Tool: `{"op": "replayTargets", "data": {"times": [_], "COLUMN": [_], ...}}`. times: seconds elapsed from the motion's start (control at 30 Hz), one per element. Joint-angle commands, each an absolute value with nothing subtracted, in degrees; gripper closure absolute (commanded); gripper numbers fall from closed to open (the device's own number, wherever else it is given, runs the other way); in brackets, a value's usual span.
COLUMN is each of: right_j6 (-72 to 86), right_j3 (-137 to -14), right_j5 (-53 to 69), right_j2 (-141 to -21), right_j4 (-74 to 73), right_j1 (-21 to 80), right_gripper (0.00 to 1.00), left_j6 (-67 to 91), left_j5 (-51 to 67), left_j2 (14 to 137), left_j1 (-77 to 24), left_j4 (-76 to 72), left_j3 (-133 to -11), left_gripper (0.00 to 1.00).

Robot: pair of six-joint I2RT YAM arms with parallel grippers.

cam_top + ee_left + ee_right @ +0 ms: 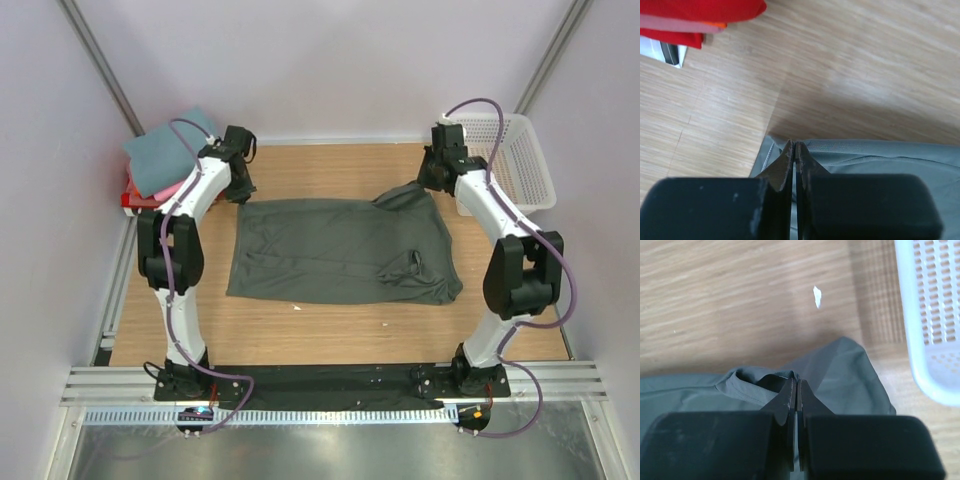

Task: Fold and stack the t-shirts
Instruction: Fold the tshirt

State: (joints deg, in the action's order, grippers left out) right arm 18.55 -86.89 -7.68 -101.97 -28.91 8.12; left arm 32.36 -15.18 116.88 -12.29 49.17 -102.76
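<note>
I should move my right gripper back over the flat cloth beside the rumpled patch and let the fold go, because that cloth lies back from the gripper.
A dark grey-green t-shirt lies spread flat across the middle of the table. My left gripper is at its far left corner. In the left wrist view the left gripper is shut, pinching the edge of the shirt. My right gripper is at the far right of the shirt. In the right wrist view the right gripper is shut on a raised fold of the shirt by the collar. A stack of folded t-shirts, teal on top with pink and red under it, sits at the far left corner.
A white lattice basket stands at the far right corner, and its wall is close to the right gripper. A small white scrap lies on the wood beyond the shirt. The red folded shirts lie just beyond the left gripper.
</note>
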Motion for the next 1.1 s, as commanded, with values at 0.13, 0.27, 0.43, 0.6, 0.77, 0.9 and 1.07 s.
{"op": "replayTargets", "data": {"times": [0.13, 0.27, 0.43, 0.6, 0.77, 0.9, 1.07], "right_j6": [20.7, 23.1, 25.7, 28.7, 32.4, 35.7, 40.2], "right_j3": [-73.0, -65.0, -56.3, -50.0, -45.0, -42.9, -39.2], "right_j5": [-7.0, -7.3, -9.0, -10.4, -10.4, -11.3, -8.2], "right_j2": [-88.4, -81.5, -73.1, -65.8, -58.1, -54.1, -49.2], "right_j4": [-28.8, -28.0, -28.4, -30.0, -33.4, -36.4, -36.0], "right_j1": [9.3, 9.7, 9.9, 9.9, 9.9, 9.9, 12.5], "right_gripper": [0.99, 0.99, 0.99, 0.99, 0.53, 0.21, 0.2], "left_j6": [28.8, 28.1, 27.2, 26.4, 26.7, 28.2, 28.7], "left_j5": [-13.7, -14.5, -15.9, -17.2, -17.4, -19.5, -16.3], "left_j2": [111.3, 109.9, 107.4, 103.8, 103.0, 100.0, 98.8], "left_j1": [-12.2, -12.2, -12.2, -12.2, -12.2, -12.2, -13.6], "left_j4": [46.8, 47.5, 48.2, 48.0, 50.1, 50.5, 47.2], "left_j3": [-99.8, -98.9, -95.6, -90.5, -88.5, -87.5, -87.9], "left_gripper": [1.0, 1.0, 1.0, 1.0, 0.65, 0.27, 0.25]}}
